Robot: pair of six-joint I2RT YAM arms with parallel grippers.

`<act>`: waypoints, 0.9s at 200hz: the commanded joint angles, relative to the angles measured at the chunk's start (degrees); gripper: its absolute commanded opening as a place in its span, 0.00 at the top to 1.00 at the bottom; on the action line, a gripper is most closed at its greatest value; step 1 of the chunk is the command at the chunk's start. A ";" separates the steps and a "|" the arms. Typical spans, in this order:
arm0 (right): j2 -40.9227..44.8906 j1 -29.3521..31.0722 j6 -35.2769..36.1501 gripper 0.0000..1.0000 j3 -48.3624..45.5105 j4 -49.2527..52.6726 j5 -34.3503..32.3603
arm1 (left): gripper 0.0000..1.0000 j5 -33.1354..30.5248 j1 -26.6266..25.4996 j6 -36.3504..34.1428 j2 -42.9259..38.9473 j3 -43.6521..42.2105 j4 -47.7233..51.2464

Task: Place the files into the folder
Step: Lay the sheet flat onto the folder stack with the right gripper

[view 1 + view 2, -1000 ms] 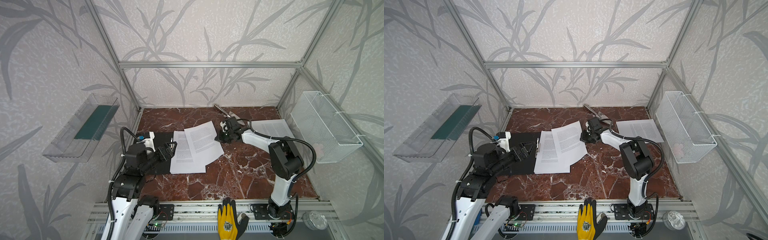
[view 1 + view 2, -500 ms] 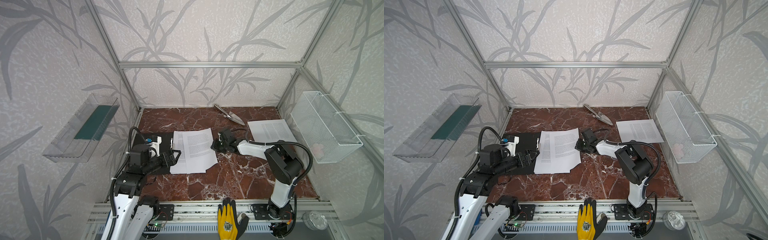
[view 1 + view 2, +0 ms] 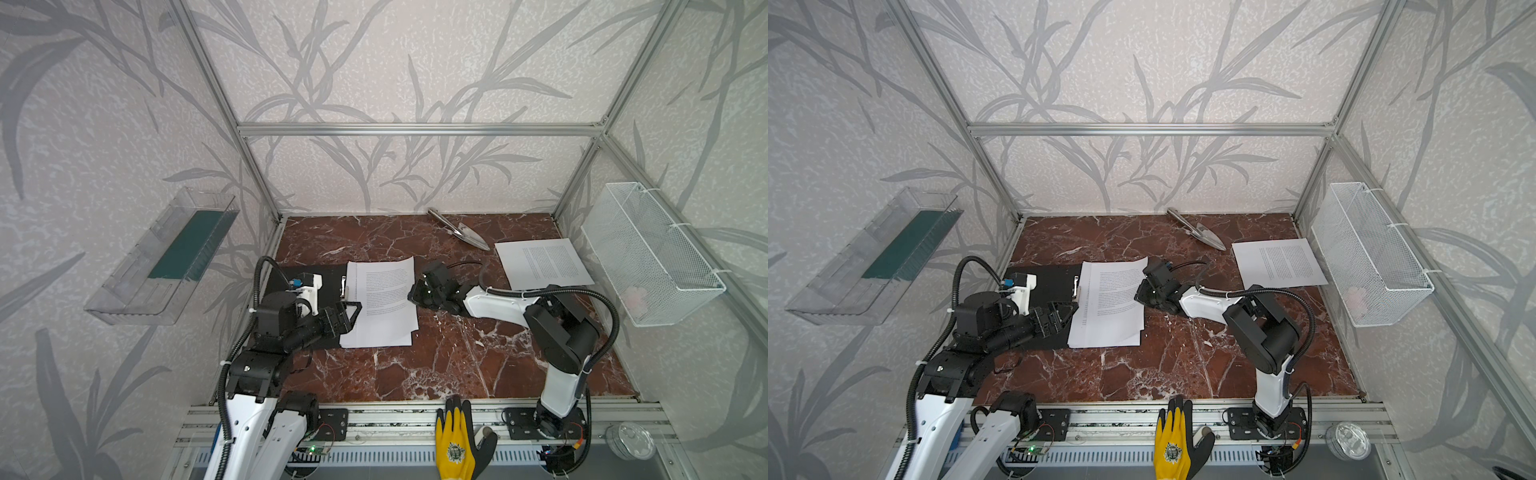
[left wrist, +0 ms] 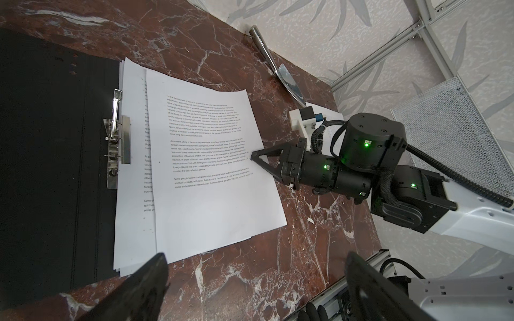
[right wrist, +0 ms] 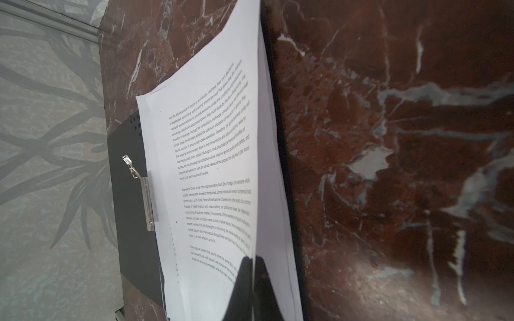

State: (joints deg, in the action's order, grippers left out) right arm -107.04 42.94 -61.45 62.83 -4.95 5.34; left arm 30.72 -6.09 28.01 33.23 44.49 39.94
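My right gripper slides the top sheet across the stack toward the metal clip (image 3: 344, 286) (image 5: 146, 200) next and releases it, since the sheet still lies short of it.
The black folder (image 3: 328, 278) (image 3: 1054, 282) lies open on the left of the marble table, its metal clip (image 4: 116, 139) (image 5: 146, 200) at the spine. A stack of the files (image 3: 382, 307) (image 3: 1108, 307) (image 4: 211, 180) rests on its right half. My right gripper (image 3: 411, 295) (image 3: 1138, 297) (image 4: 253, 159) (image 5: 253, 259) is shut on the right edge of the top sheet, which is raised a little there. My left gripper (image 3: 353, 309) (image 3: 1069, 309) (image 4: 256, 258) hovers open over the stack's near left side, holding nothing. One more file (image 3: 544, 264) (image 3: 1279, 264) lies apart at the back right.
A metal trowel (image 3: 461, 230) lies near the back wall. A white wire basket (image 3: 648, 257) hangs on the right wall and a clear tray (image 3: 166, 257) with a green panel on the left wall. A yellow glove (image 3: 455, 449) rests on the front rail.
My right gripper has drawn the skewed top sheet leftwards and towards the front, so it now lies nearly square on the stack. The left gripper has shifted slightly and stays open.
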 commanded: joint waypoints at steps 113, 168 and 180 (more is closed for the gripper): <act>-3.30 5.27 -9.11 1.00 4.13 -1.60 -5.71 | 0.01 1.51 1.70 -0.87 -0.62 -0.85 -1.02; -3.95 5.91 -9.89 1.00 5.05 -1.63 -6.20 | 0.01 2.00 2.16 -0.85 -0.81 -0.89 -1.25; -4.27 5.98 -10.16 1.00 5.33 -1.76 -5.91 | 0.01 2.04 2.23 -0.90 -0.89 -0.86 -1.29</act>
State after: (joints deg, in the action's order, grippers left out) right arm -109.95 48.45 -70.85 66.04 -6.20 0.05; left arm 31.73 -4.36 28.03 32.99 44.05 39.77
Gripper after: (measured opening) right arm 0.047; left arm 0.990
